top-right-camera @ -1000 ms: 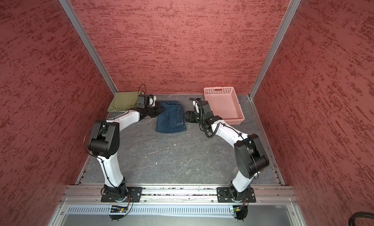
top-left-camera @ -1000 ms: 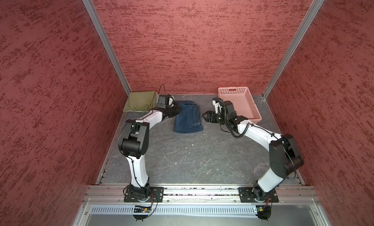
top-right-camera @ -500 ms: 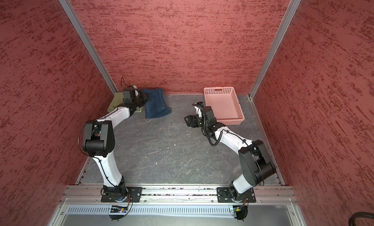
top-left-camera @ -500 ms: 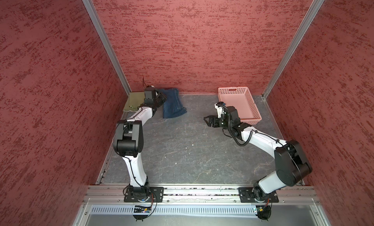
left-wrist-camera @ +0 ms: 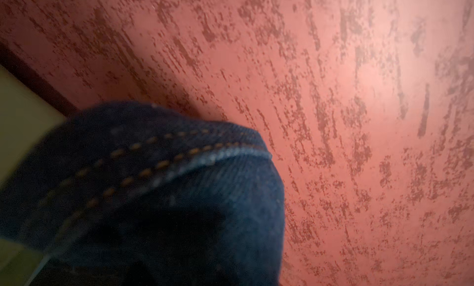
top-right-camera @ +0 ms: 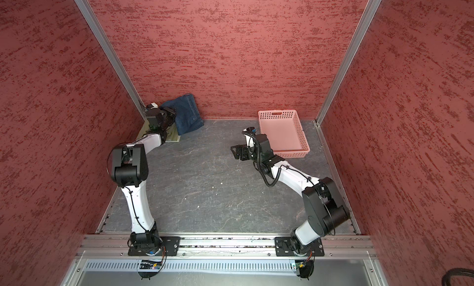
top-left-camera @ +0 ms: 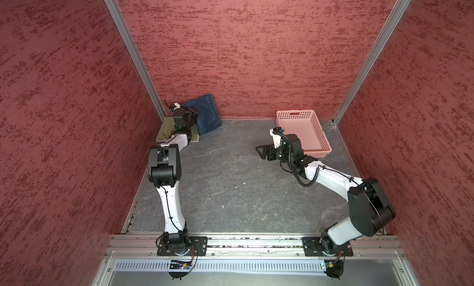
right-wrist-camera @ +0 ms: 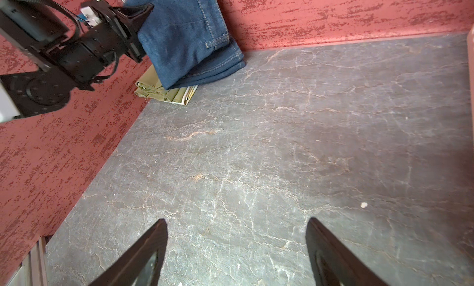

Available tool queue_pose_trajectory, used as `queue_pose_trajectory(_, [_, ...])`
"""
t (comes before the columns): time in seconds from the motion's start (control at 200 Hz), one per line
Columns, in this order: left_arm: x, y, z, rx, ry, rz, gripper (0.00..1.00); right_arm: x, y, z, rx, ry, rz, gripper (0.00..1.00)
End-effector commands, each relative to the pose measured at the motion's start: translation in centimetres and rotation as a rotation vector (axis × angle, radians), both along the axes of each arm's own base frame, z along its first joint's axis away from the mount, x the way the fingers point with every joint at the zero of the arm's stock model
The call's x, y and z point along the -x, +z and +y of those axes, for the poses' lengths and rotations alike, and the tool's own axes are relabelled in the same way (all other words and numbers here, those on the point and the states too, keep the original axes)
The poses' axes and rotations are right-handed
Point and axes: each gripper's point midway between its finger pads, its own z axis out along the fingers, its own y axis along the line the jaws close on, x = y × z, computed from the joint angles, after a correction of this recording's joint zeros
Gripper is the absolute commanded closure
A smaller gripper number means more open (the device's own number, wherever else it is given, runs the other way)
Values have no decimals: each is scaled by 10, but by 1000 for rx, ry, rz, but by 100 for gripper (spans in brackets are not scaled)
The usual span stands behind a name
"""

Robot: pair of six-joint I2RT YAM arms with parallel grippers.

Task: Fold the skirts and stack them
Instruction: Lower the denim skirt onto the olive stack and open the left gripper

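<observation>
I need to carry the overhanging denim skirt toward the side with my left gripper next and release it, as the uncovered part of the olive-green skirt [top-left-camera: 165, 129] [left-wrist-camera: 20, 123] lies between that gripper and that side.
The dark blue denim skirt [top-left-camera: 207, 115] [top-right-camera: 187, 115] [right-wrist-camera: 184, 36], folded, hangs lifted against the back wall in the far left corner. My left gripper [top-left-camera: 191, 113] [top-right-camera: 170, 114] [right-wrist-camera: 139, 28] is shut on its upper edge. In the left wrist view denim [left-wrist-camera: 179, 195] covers the fingers. The skirt's lower end hangs over the floor just right of the folded olive-green skirt [top-left-camera: 165, 129] [top-right-camera: 142, 133] [right-wrist-camera: 154, 88] [left-wrist-camera: 20, 123]. A pale cloth edge [right-wrist-camera: 188, 95] shows under the olive one. My right gripper [top-left-camera: 261, 152] [top-right-camera: 236, 152] [right-wrist-camera: 236, 220] stands open and empty over the bare floor, left of the basket.
A pink perforated basket [top-left-camera: 318, 154] [top-right-camera: 292, 154] sits at the back right with nothing in it. Red walls close in the back and both sides. The grey marbled floor [top-left-camera: 230, 182] lies between the arms.
My left gripper has carried the denim skirt from the middle of the back floor into the left corner, partly over the olive skirt. My right gripper has barely moved, staying near the basket.
</observation>
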Motion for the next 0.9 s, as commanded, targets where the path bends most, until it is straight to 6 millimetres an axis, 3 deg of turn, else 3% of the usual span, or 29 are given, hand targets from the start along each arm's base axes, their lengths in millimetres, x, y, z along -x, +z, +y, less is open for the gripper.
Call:
queue_pose_trajectory(0.0, [-2,79,21,59,7,-269,100,-7,21,11,-17,22,-58,15])
queue_pose_trajectory(0.135, [-5,92,33,95,8,-315,100,-9,21,15,-19,28,-57,15])
queue_pose_trajectory(0.381, [-7,130,38,101,-50,-407,100,-11,21,28,-16,49,-53,15])
queue_pose_trajectory(0.561, [-7,140,53,126,-34,-427,100,-12,18,33,-10,57,-45,15])
queue_pose_trajectory(0.641, [-4,131,59,123,-10,-403,100,-13,16,35,-8,59,-41,15])
queue_pose_trajectory(0.892, [11,74,82,86,55,-310,100,-13,16,40,-9,73,-39,15])
